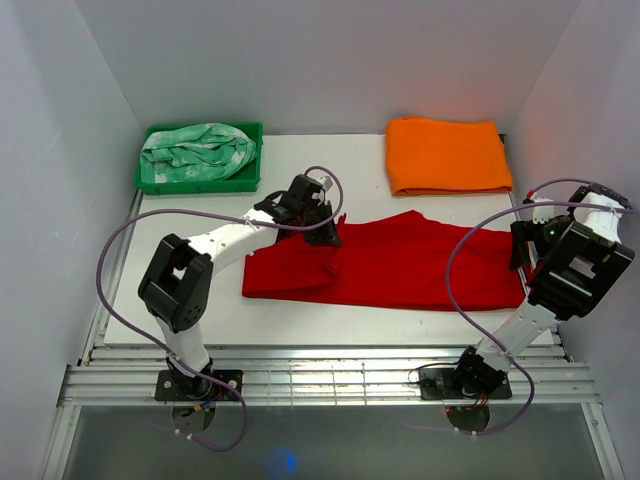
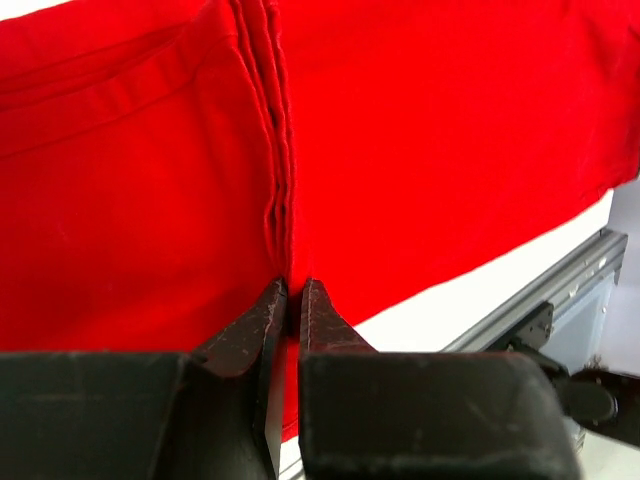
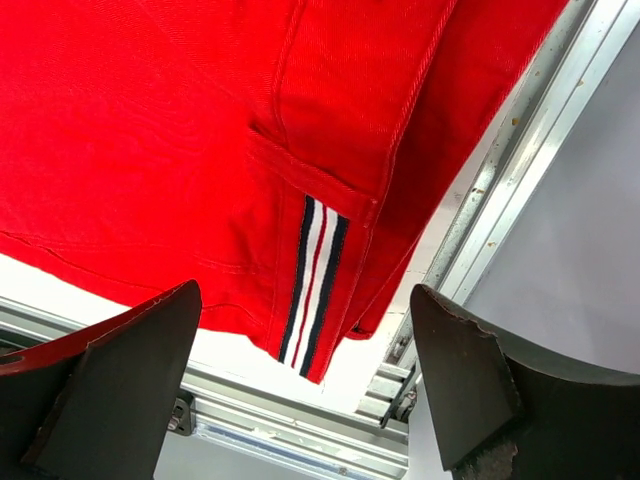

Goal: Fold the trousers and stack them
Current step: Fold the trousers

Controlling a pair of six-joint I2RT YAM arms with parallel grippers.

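Next, my left gripper moves toward the trousers' flat middle (image 1: pixel 368 256) (image 2: pixel 385 185), to its right in the top view, and frees the trousers, since their fold stands up.
The red trousers (image 1: pixel 420 265) lie spread lengthwise across the middle of the white table (image 1: pixel 190 310). My left gripper (image 1: pixel 326 236) sits on their far edge, left of centre. In the left wrist view it (image 2: pixel 293 292) is shut on a raised fold of the red cloth (image 2: pixel 450 150). My right gripper (image 1: pixel 520 258) hovers at the trousers' right end. In the right wrist view it (image 3: pixel 305 300) is wide open and empty above the red cloth (image 3: pixel 150 130), near a striped navy, white and red tag (image 3: pixel 312 290).
A green basket (image 1: pixel 252 178) holding mint and white patterned cloth (image 1: pixel 198 150) stands at the back left. A folded orange cloth (image 1: pixel 447 155) lies at the back right. Aluminium rails (image 1: pixel 330 375) run along the table's near edge. White walls close in both sides.
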